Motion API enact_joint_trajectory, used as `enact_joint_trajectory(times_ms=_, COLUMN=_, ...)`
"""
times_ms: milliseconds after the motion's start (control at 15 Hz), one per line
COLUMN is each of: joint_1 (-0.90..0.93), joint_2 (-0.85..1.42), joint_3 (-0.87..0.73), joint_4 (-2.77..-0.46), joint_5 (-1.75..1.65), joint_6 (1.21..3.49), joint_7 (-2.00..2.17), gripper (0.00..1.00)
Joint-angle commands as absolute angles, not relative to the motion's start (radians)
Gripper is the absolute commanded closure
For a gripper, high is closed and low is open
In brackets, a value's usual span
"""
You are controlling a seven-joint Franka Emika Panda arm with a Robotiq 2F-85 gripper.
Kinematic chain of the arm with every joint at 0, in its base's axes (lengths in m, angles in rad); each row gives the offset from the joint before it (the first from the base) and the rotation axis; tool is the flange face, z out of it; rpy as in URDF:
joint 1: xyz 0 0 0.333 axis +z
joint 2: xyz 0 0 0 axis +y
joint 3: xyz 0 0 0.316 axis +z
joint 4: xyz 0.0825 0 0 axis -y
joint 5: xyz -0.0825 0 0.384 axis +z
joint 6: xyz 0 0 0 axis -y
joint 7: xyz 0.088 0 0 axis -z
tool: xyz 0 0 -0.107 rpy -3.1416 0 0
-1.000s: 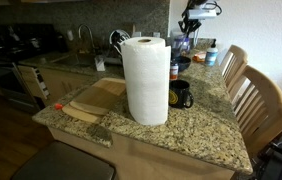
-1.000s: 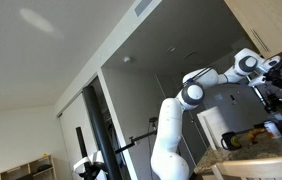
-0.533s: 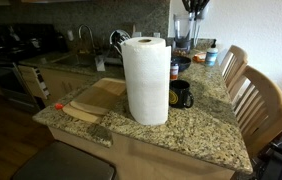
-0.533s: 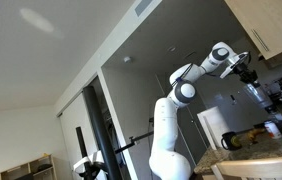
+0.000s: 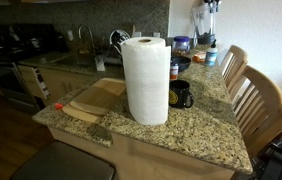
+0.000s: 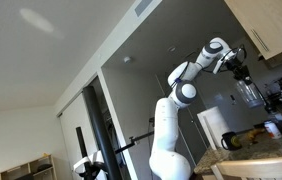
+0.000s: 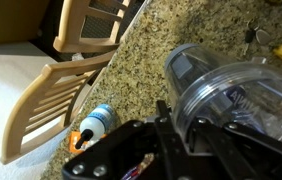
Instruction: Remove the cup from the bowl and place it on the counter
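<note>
I should next move my gripper down toward the wooden chairs and let go of the cup (image 7: 231,95) on the bare granite strip (image 7: 132,82) beside the chairs, because that strip is clear.
My gripper (image 7: 179,126) is shut on the cup (image 7: 231,95), a greyish see-through tumbler that fills the right of the wrist view. I hold it high above the speckled granite counter (image 7: 141,70). In an exterior view the gripper (image 5: 210,20) hangs above the far end of the counter (image 5: 191,125). In an exterior view from below, the gripper (image 6: 241,72) holds the cup (image 6: 249,93) in the air. A dark bowl (image 5: 182,63) sits partly hidden behind the paper towel roll.
A tall paper towel roll (image 5: 145,80), a black mug (image 5: 182,95) and a wooden cutting board (image 5: 96,100) stand on the counter. A blue-topped container (image 5: 212,55) (image 7: 98,120) is near the far edge. Wooden chairs (image 5: 259,100) (image 7: 56,100) line the side.
The arm has swung and the gripper has carried the cup sideways, to the right above the counter's far end in the counter-side exterior view. The cup stays held.
</note>
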State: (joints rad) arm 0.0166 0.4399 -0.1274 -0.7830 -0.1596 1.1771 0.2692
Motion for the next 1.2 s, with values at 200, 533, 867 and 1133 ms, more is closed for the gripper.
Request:
enact_joint_trajectory(times_ms=200, joint_1=-0.01, joint_2=0.448, joint_3=-0.116, joint_4=-0.959, joint_5=-0.14, joint_6=1.533, joint_7=0.187, gripper=0.96)
enact_joint_trajectory(times_ms=533, joint_1=-0.019, joint_2=0.412, joint_3=-0.119, joint_4=-1.143, joint_5=-0.11, joint_6=1.662, joint_7=0.17, gripper=0.96)
enact_joint_trajectory(times_ms=867, joint_1=-0.053, joint_2=0.336, joint_3=-0.135, joint_4=-1.27, joint_5=-0.094, joint_6=1.664, joint_7=0.17, gripper=0.96)
enact_joint_trajectory(times_ms=1133, joint_1=-0.087, joint_2=0.253, joint_3=-0.148, joint_4=-1.415, joint_5=-0.081, joint_6=1.695, joint_7=0.156, gripper=0.96)
